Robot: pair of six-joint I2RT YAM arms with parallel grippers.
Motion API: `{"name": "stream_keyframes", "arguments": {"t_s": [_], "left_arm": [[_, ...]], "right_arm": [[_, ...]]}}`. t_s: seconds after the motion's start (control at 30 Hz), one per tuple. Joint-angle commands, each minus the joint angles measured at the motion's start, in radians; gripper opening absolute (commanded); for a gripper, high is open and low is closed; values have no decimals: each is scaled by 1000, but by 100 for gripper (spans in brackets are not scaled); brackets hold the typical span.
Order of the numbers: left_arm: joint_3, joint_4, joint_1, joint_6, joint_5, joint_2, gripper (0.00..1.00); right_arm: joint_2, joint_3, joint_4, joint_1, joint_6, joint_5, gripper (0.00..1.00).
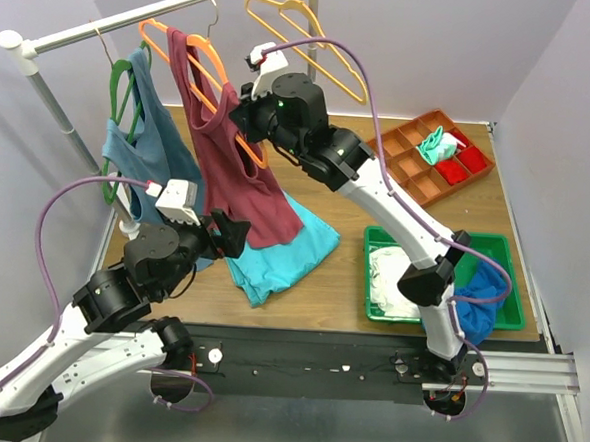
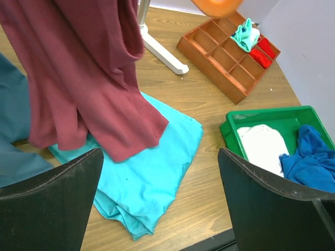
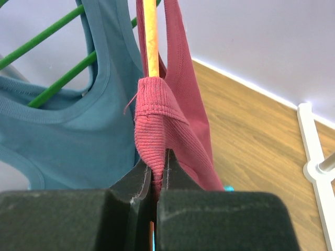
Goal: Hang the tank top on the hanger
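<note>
My right gripper holds the maroon tank top's strap, which is already around the hanger's orange arm. It will next move the strap left in the top view toward the blue-grey tank top, and only then release it.
The maroon tank top hangs from the orange hanger on the rail; its hem hangs above the turquoise garment. My right gripper is shut on the tank top's ribbed strap right at the hanger's orange arm. My left gripper is open and empty, low beside the tank top's hem, with its black fingers wide apart over the turquoise cloth.
A blue-grey tank top hangs on a green hanger to the left. A yellow hanger hangs further right. A turquoise garment lies on the table. A brown divided tray and a green bin with cloths stand at the right.
</note>
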Motion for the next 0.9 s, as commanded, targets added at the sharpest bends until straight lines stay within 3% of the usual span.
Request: {"name": "stream_keyframes", "arguments": {"t_s": [0.0, 0.87], "left_arm": [[-13, -25, -4, -18, 12, -31, 99], [-48, -32, -4, 6, 46, -83, 99]], "right_arm": [[46, 71, 139, 20, -38, 63, 1], [144, 115, 336, 31, -95, 84, 1]]}}
